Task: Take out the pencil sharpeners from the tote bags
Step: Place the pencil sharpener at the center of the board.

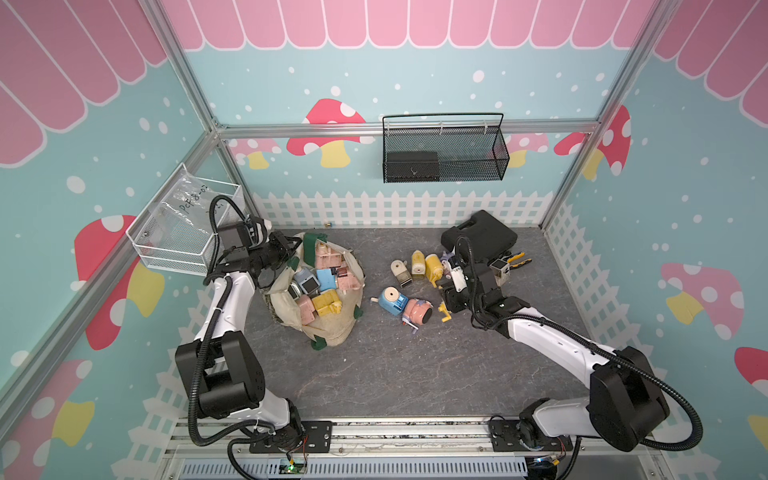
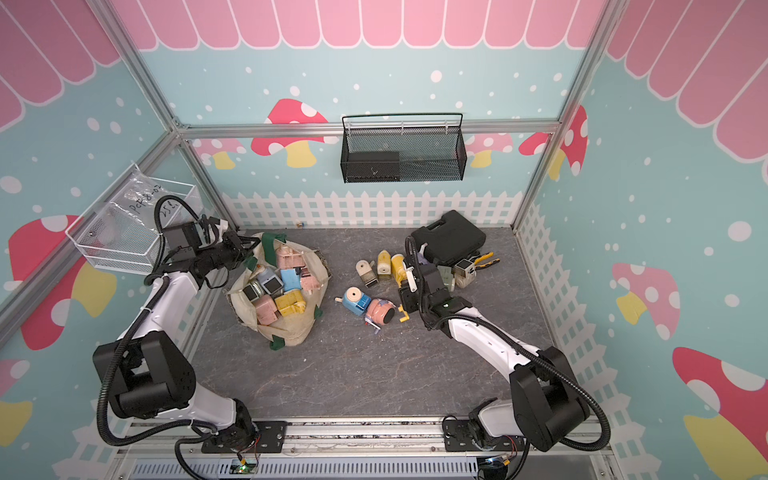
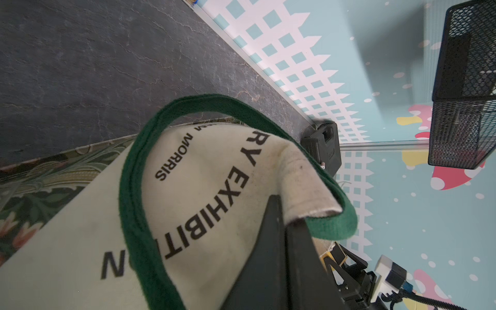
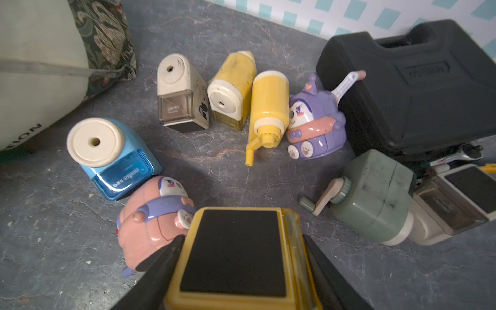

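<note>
My right gripper needs to go down until the yellow sharpener rests on the bare patch of floor [image 1: 438, 321] beside the pink sharpener, and release it there, since that patch is clear.
The cream tote bag [image 1: 328, 326] with green straps lies open at the left of the grey floor, with several pencil sharpeners [image 1: 326, 279] piled inside. My left gripper [image 1: 287, 250] is shut on the bag's far rim, pinching the canvas beside the green strap [image 3: 134, 204]. Several more sharpeners lie on the floor to the right, among them a blue one [image 4: 114, 158], a pink one [image 4: 150, 222] and a purple one [image 4: 314, 120]. My right gripper [image 4: 241, 257] is shut on a yellow sharpener [image 4: 236, 300], held low over the floor next to the pink one.
A black plastic case [image 1: 480, 237] and yellow-and-black pliers [image 1: 517, 259] lie at the back right, beside the loose sharpeners. A black mesh basket [image 1: 444, 153] hangs on the back wall. A white wire basket [image 1: 183, 232] hangs on the left wall, behind my left arm.
</note>
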Motion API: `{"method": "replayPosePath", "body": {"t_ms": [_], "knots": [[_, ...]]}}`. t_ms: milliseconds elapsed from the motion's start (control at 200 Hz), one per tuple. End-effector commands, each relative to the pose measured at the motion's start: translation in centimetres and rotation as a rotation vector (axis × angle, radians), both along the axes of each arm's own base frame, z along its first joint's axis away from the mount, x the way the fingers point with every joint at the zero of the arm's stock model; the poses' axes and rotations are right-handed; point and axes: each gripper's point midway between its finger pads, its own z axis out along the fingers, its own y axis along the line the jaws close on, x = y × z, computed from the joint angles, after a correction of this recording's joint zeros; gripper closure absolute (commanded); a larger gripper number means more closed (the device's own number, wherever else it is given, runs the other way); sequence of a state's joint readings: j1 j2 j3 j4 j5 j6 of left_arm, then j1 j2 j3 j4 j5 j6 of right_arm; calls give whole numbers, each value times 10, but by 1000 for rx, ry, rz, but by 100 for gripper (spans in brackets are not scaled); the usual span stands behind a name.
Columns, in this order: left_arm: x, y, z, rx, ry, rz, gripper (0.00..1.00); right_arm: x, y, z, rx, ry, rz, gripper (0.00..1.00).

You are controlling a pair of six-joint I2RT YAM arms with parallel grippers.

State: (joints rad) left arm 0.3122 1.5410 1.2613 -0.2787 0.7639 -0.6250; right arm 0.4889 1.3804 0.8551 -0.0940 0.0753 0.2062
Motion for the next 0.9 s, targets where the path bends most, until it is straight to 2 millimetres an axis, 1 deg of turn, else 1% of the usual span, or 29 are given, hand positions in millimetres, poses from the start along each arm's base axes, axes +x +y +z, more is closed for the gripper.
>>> {"method": "replayPosePath", "body": {"t_ms": [0,80,225,405,520,660,896], "knots": [[0,2,8,-2,-35,-4,100,7,-2,-13,53,22,-15,45],[1,2,8,-3,-33,-4,100,6,-2,-27,64,62,-7,46],[0,1,8,-3,-32,-4,100,6,6,-49,71,131,14,46],[1,1,8,-4,-33,-4,100,7,17,-67,91,198,43,46],[1,1,8,-5,-32,-5,100,12,25,-70,113,218,51,46],[1,1,8,-3,-32,-5,100,20,29,-71,124,222,40,44],[1,2,8,-2,-35,-4,100,28,31,-69,129,216,31,32]]}}
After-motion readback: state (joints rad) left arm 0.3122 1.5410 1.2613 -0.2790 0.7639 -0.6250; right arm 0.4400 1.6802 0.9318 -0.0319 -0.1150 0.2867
